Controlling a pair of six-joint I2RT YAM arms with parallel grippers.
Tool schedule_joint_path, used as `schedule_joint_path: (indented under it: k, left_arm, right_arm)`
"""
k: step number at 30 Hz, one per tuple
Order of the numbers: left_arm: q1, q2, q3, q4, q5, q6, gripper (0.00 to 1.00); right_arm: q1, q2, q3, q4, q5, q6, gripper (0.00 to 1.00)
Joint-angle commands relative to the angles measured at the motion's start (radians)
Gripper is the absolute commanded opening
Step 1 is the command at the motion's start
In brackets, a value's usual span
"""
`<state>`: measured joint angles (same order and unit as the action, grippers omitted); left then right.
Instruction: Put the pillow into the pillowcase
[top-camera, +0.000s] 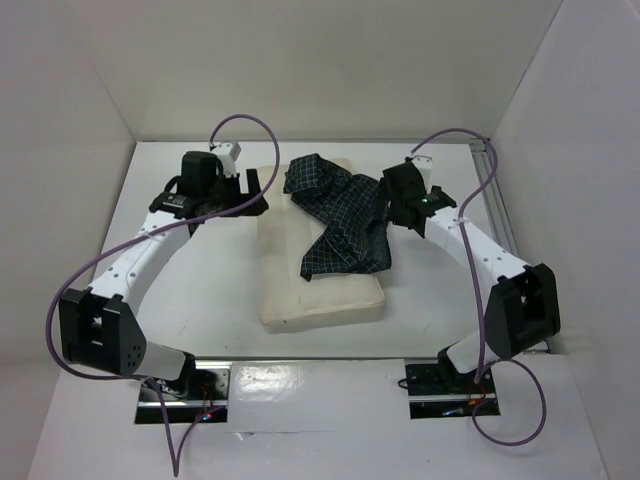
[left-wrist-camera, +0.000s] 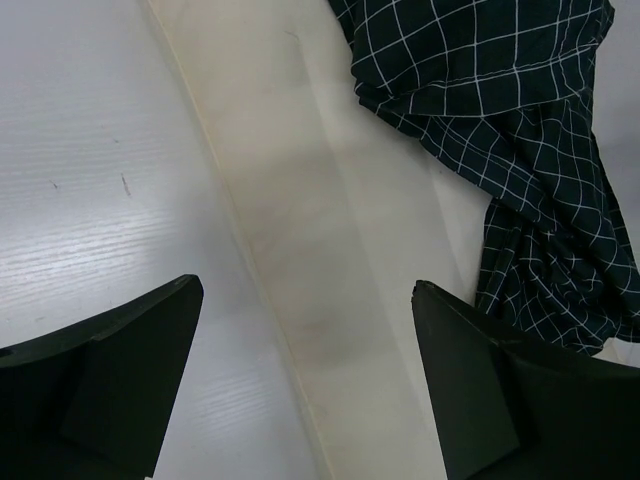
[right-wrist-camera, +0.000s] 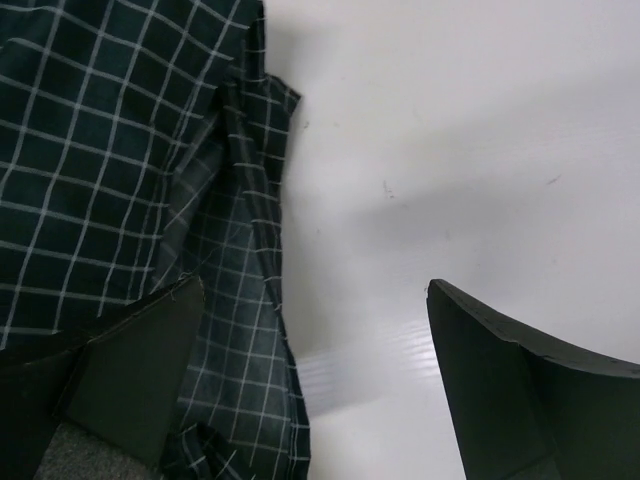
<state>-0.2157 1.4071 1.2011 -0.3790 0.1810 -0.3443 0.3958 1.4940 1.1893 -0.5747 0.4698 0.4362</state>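
Observation:
My left gripper should move outward and to the right in the top view, onto the pillowcase's far edge (top-camera: 307, 167), because only pillow and table show between its fingers.
The cream pillow (top-camera: 320, 290) lies lengthwise in the middle of the table. The dark checked pillowcase (top-camera: 338, 218) lies crumpled on top of its far half. My left gripper (top-camera: 258, 190) is open at the pillow's far left edge. In the left wrist view the pillow's edge (left-wrist-camera: 300, 230) runs between the open fingers (left-wrist-camera: 120, 370), with the pillowcase (left-wrist-camera: 520, 130) at the right. My right gripper (top-camera: 392, 208) is open at the pillowcase's right edge. In the right wrist view the pillowcase (right-wrist-camera: 120, 160) lies at the left, partly behind the left finger (right-wrist-camera: 110, 380), with bare table between the jaws.
White walls enclose the table at the back and both sides. A metal rail (top-camera: 500, 200) runs along the right edge. Purple cables (top-camera: 240, 122) loop above both arms. The arm bases (top-camera: 180, 385) stand at the near edge.

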Motion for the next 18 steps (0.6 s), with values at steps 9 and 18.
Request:
schedule_joint_path:
  k: [9,18]
  left_arm:
    - [-0.056,0.036,0.172,-0.012,0.061,0.007,1.00]
    - [-0.174,0.220,0.392,-0.066,-0.003,0.017,1.00]
  right_arm:
    - [0.041,-0.097,0.003,0.113,-0.233,-0.025,1.00]
    - [0.084,-0.170,-0.033,0.101,-0.351,-0.044,1.00]
